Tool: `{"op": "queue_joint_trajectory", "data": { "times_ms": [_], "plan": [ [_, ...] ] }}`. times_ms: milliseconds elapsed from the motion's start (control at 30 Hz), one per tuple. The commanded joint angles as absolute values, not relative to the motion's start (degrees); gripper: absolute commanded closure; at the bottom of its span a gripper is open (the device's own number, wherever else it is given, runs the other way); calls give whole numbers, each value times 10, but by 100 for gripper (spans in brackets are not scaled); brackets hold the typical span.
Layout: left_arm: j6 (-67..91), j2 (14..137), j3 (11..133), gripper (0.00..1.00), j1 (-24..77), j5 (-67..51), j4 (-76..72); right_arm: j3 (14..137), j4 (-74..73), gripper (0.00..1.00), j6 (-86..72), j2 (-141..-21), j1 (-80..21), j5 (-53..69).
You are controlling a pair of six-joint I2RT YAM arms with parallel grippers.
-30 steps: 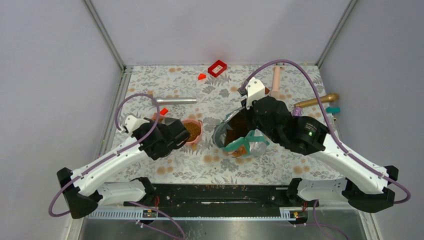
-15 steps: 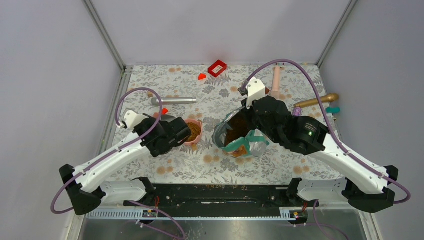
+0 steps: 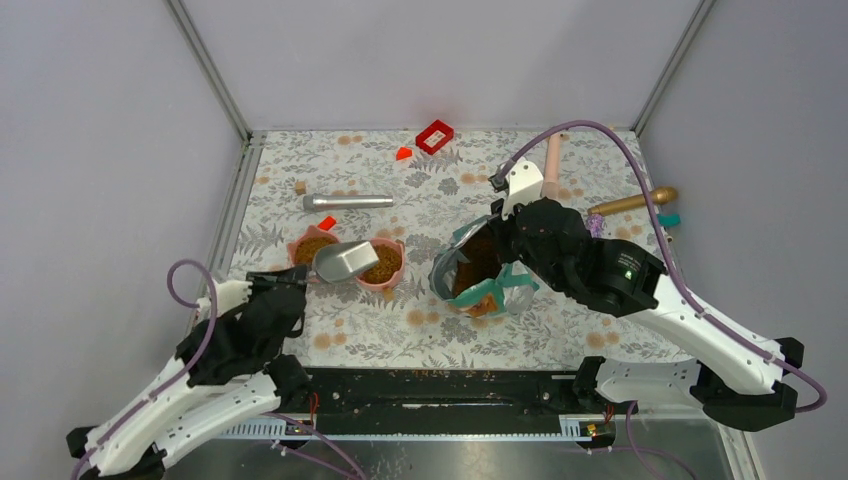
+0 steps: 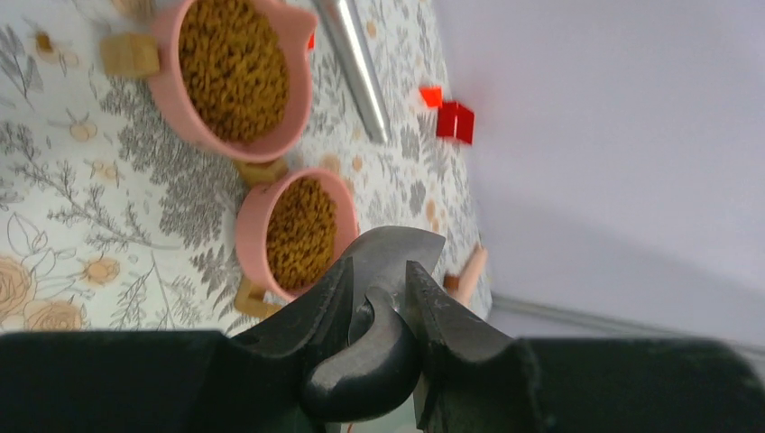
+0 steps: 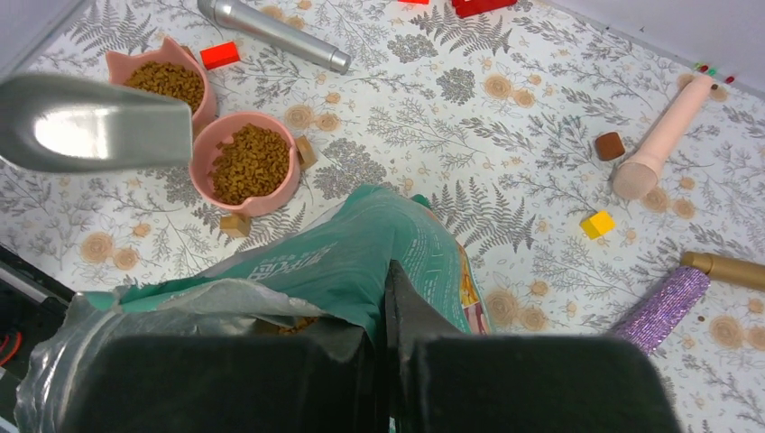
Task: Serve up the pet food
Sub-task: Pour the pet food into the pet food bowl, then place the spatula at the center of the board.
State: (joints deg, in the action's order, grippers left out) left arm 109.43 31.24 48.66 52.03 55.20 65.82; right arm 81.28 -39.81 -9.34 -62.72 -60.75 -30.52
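Observation:
Both bowls are filled, so my left gripper brings the scoop back and down onto the table toward the pouch (image 3: 480,272) next. It then releases the scoop's handle.
Brown pet food fills two pink bowls, a cat-eared one (image 3: 310,247) (image 4: 236,68) and a round one (image 3: 383,262) (image 4: 302,230). My left gripper (image 3: 285,283) (image 4: 381,280) is shut on the dark handle of a metal scoop (image 3: 345,260) (image 5: 90,122), whose bowl hangs over the gap between the two bowls. No kibble shows in the scoop. My right gripper (image 5: 386,298) is shut on the rim of the teal-green pouch (image 3: 480,272) (image 5: 361,257), held open and upright right of the bowls, kibble visible inside.
A silver cylinder (image 3: 348,201) lies behind the bowls. Red blocks (image 3: 434,135) sit at the back. A pink rod (image 3: 552,160), a gold stick (image 3: 632,203), a purple glitter stick (image 5: 663,307) and a yellow block (image 5: 597,224) lie right. Small wooden blocks (image 4: 131,54) touch the bowls.
My left arm has drawn back toward the near left corner, moving the scoop toward the round bowl and uncovering the cat-eared bowl. The right arm and pouch barely moved.

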Motion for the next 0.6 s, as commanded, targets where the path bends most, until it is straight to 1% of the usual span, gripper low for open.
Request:
{"op": "queue_joint_trajectory", "data": {
  "times_ms": [0, 100, 267, 367, 467, 567],
  "plan": [
    [966, 187, 384, 100, 518, 430, 455, 803, -356, 100, -127, -590, -610, -328],
    [928, 168, 348, 100, 518, 352, 394, 800, -349, 100, -134, -589, -610, -331],
    [899, 290, 380, 100, 517, 257, 427, 798, -349, 100, -144, -588, -610, -325],
    [849, 358, 379, 100, 518, 198, 393, 798, -349, 100, -148, -585, -610, -326],
    [828, 389, 360, 100, 518, 166, 354, 799, -351, 100, -148, -585, -610, -322],
    [804, 398, 329, 100, 517, 168, 327, 800, -355, 100, -149, -588, -610, -319]
  ]
}}
